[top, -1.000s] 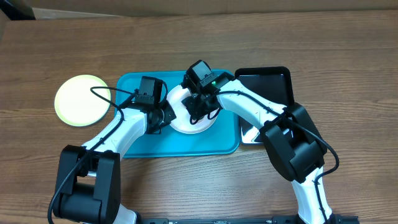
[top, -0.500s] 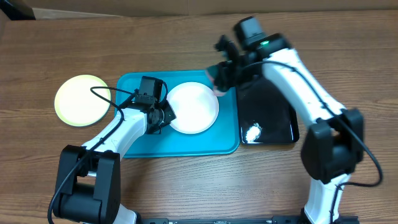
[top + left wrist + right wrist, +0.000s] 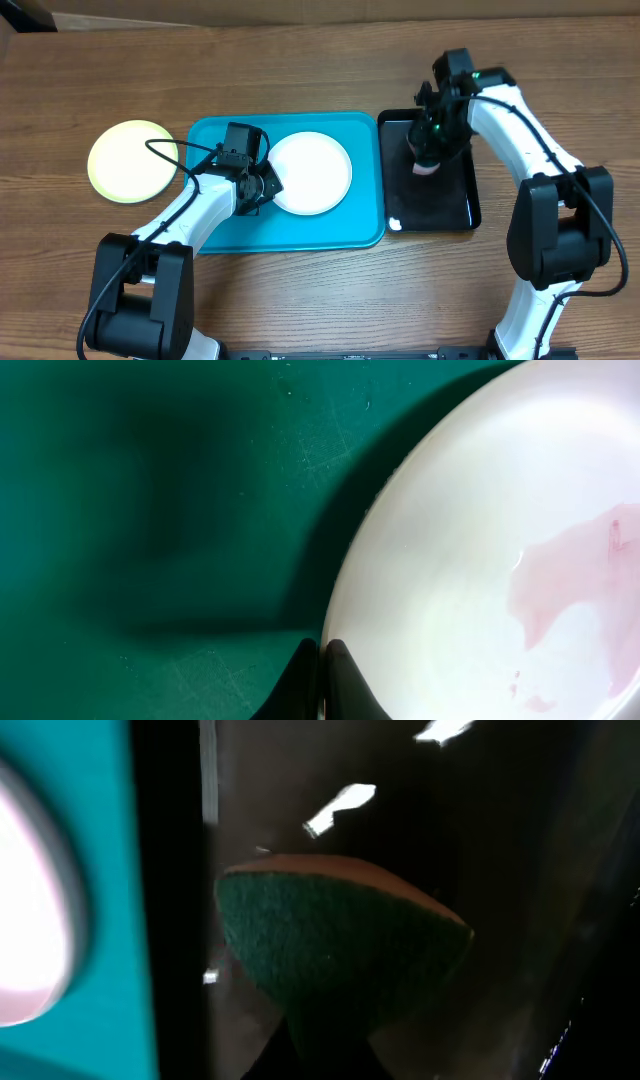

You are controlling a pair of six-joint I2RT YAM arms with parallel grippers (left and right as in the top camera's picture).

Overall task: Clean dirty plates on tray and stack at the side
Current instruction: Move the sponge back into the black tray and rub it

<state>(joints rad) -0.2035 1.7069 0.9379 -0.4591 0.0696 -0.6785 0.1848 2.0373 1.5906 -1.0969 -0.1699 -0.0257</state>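
Note:
The green sponge (image 3: 340, 935) still hangs above the black tray, so my right gripper will next move down toward that tray's glossy bottom and release the sponge there.
A white plate (image 3: 312, 172) lies on the turquoise tray (image 3: 220, 225), and a pink smear (image 3: 570, 575) shows on the plate (image 3: 480, 510) in the left wrist view. My left gripper (image 3: 262, 187) is shut on the plate's left rim, its fingertips (image 3: 322, 660) pinching the edge. A yellow-green plate (image 3: 130, 161) rests on the table left of the tray. My right gripper (image 3: 428, 160) hangs over the black tray (image 3: 455, 205), shut on a green sponge (image 3: 340, 935) with an orange back.
The glossy black tray (image 3: 520, 870) sits directly right of the turquoise tray (image 3: 70, 820), their rims nearly touching. A small white glint (image 3: 396, 222) shows at the black tray's front left corner. Bare wooden table surrounds both trays.
My right arm has swung right with the sponge, from above the white plate to over the black tray. The left arm and the plates have not moved.

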